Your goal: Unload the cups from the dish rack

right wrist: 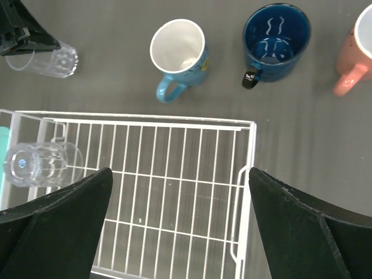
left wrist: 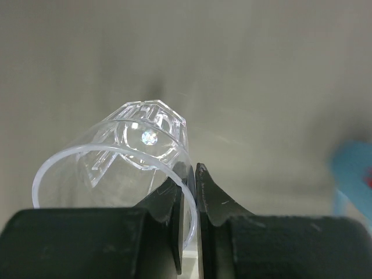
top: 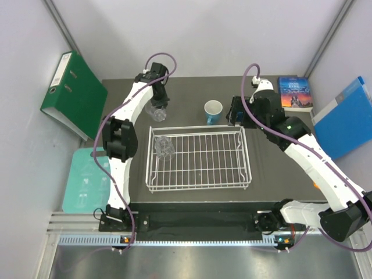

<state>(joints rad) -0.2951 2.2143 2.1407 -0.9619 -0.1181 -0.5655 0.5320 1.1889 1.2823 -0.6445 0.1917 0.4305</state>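
My left gripper will go down next until the bottom of the second tumbler sits on the bare tabletop beyond the rack. Then it will let go of the tumbler's rim, because that spot is below my gripper.
The white wire dish rack sits mid-table, also in the right wrist view. One clear tumbler stands upside down in the rack's far left corner. My left gripper is beyond the rack, shut on the rim of a second clear tumbler, one finger inside and one outside; the tumbler also shows in the right wrist view. A light blue mug, a dark blue mug and a salmon-pink mug stand on the table behind the rack. My right gripper is open and empty above the rack's far right corner.
A green binder leans at the far left. A teal mat lies left of the table. A book and a blue folder lie at the far right.
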